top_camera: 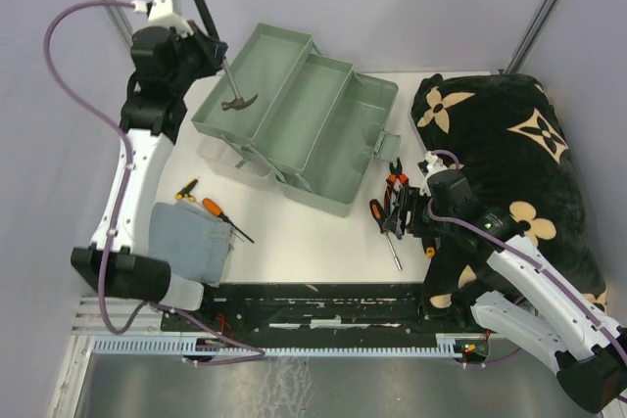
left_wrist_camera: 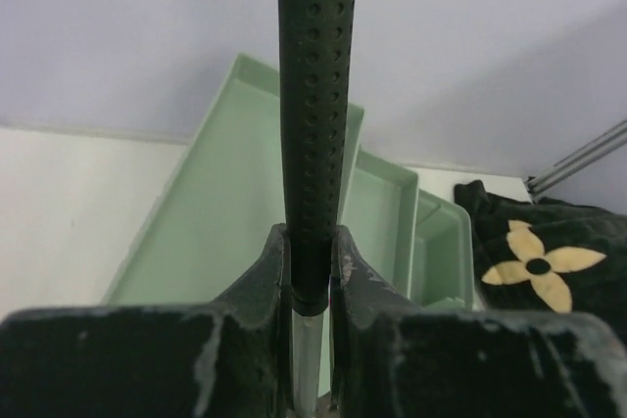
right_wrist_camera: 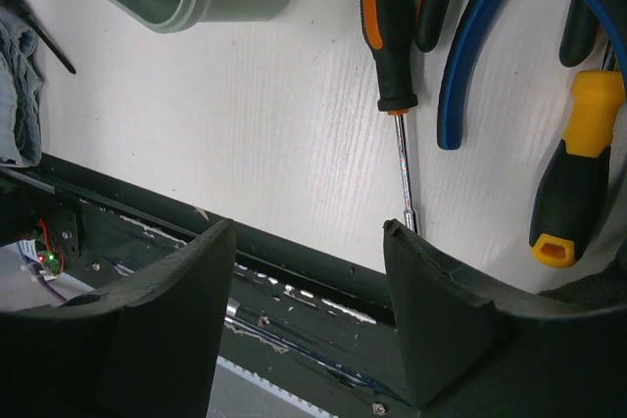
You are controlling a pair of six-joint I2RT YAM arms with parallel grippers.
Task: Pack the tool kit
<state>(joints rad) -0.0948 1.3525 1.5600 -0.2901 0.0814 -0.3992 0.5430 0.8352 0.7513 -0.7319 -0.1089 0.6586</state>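
Note:
I need to move my left gripper down next, toward the right in the top view, into the tray under the hammer head and let go of the hammer, because that tray is empty.
The pale green toolbox stands open in the middle of the table with its trays folded out. My left gripper is shut on the small hammer by its black handle. It holds the hammer head over the toolbox's left tray. My right gripper is open and empty, hovering above the table's near edge. Just beyond it lie an orange-and-black screwdriver, blue-handled pliers and a yellow-and-black screwdriver. These tools lie right of the toolbox.
Another screwdriver and a small yellow-and-black tool lie at the front left, next to a folded grey-blue cloth. A black blanket with beige flowers fills the right side. A black rail runs along the table's near edge.

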